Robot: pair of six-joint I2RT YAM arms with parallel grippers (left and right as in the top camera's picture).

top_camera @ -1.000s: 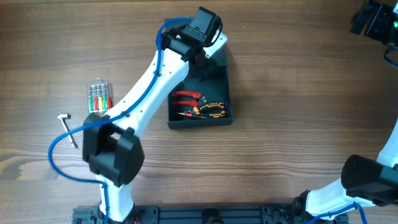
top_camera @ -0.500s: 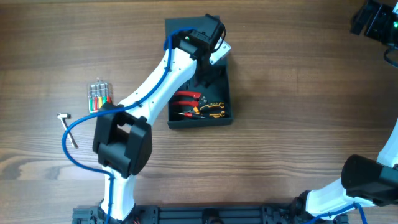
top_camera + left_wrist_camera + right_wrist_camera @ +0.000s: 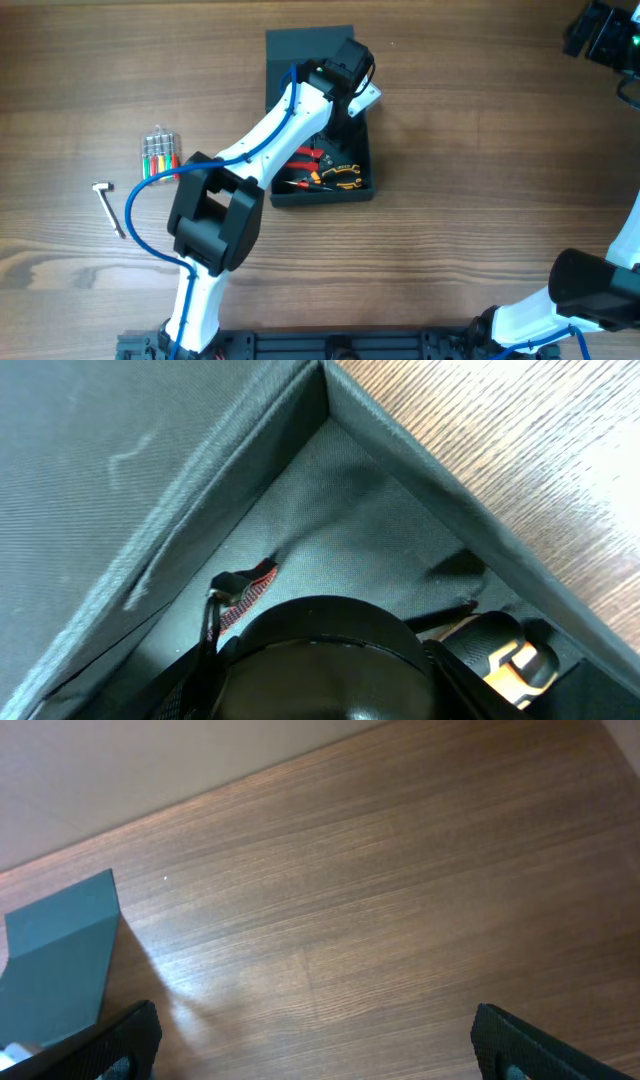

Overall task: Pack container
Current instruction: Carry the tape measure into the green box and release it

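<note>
I will next lower my left gripper's black round object onto the pliers-free bottom of the box by the box's back corner below and release it.
The container is a dark teal-grey box in the middle of the table, with its flap lid lying open at the back. Red-handled pliers and orange-and-black pliers lie inside. My left gripper hangs over the box's back right part. In the left wrist view a black round object fills the gap between the jaws, just above the box floor. My right gripper is open over bare wood, with the lid's corner at its left.
A clear case of coloured screwdriver bits and a small L-shaped key lie on the table left of the box. The right arm's base link sits at the bottom right.
The left arm has swung to the right and toward the front, bringing its gripper off the lid and over the box's inside. The open lid now shows. The right arm is still.
</note>
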